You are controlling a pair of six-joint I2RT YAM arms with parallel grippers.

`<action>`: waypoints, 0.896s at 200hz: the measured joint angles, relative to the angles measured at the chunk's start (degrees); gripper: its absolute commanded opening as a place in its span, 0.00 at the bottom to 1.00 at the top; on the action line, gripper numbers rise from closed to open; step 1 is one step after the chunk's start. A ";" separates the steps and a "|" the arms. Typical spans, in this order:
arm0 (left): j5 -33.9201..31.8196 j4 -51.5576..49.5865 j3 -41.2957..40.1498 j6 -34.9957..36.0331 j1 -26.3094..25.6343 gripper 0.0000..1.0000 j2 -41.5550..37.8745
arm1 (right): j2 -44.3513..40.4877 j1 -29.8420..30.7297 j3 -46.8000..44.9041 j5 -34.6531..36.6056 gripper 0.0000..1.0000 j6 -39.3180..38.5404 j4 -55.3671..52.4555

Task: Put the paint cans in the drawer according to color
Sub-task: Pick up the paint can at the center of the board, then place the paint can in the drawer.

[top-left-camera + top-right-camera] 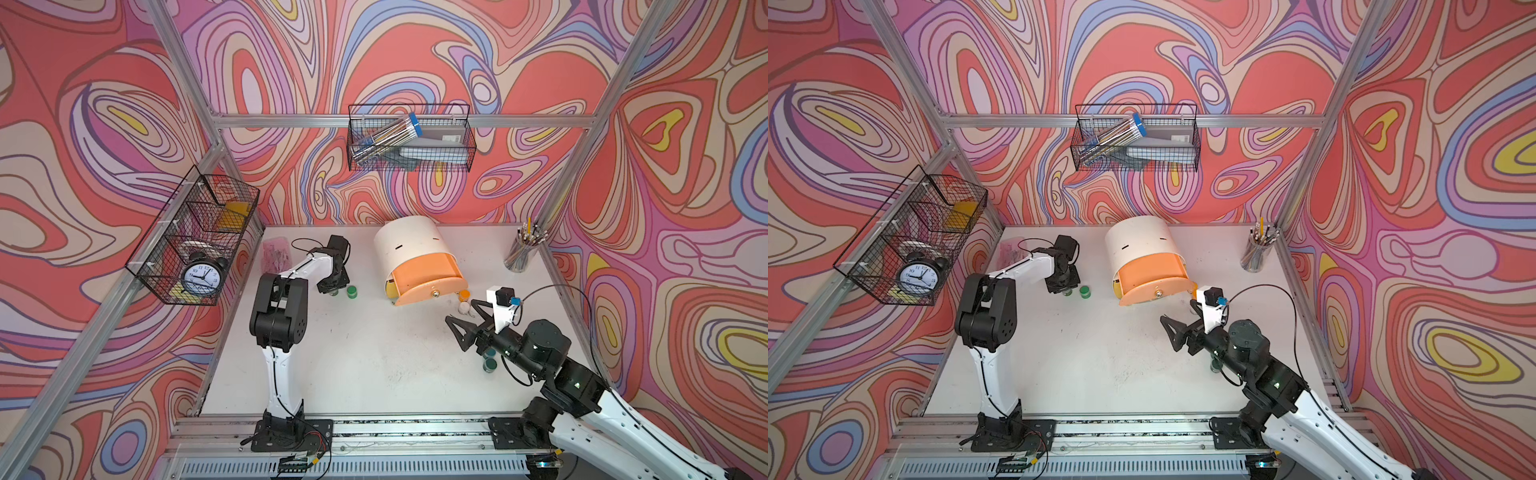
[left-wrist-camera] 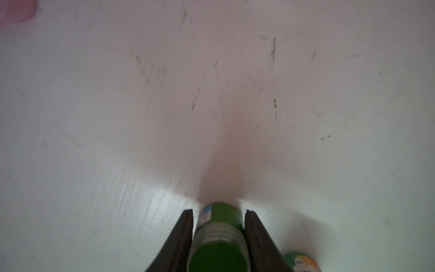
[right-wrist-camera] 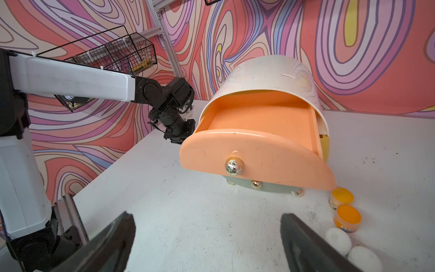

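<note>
My left gripper is lower than the empty peach drawer, which sits beyond the second green can. It should rise, swing over that drawer and dip to release the can.
My left gripper is shut on a green paint can standing on the white table; it shows left of centre in both top views. A second green can stands just beside it. The cream drawer chest has its peach top drawer pulled out and empty. Two orange cans and two white cans stand by its right foot. My right gripper hangs open and empty before the chest. Teal cans sit partly under the right arm.
A clear cup of pencils stands at the back right corner. A pink bag lies at the back left. Black wire baskets hang on the back wall and left wall, the latter holding an alarm clock.
</note>
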 measured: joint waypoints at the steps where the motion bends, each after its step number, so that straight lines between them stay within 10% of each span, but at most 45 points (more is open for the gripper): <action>1: 0.11 0.00 -0.20 0.00 0.00 0.29 -0.13 | 0.00 0.00 0.00 0.02 0.98 0.00 0.00; 55: 1.79 -3.69 1.31 0.96 -2.01 0.29 -14.88 | 0.00 0.00 -0.02 0.50 0.98 0.00 0.02; 85: 1.18 -8.17 16.04 4.28 -12.50 0.29 -19.82 | -0.57 0.00 -0.20 1.36 0.98 -0.02 0.00; 128: 1.14 -14.58 36.65 8.70 -29.62 0.29 -16.59 | -3.06 0.00 -0.81 4.52 0.98 0.00 -0.22; 179: -0.96 -22.53 48.46 11.67 -36.06 0.31 -4.85 | -4.92 0.00 -1.16 8.02 0.98 0.00 -0.42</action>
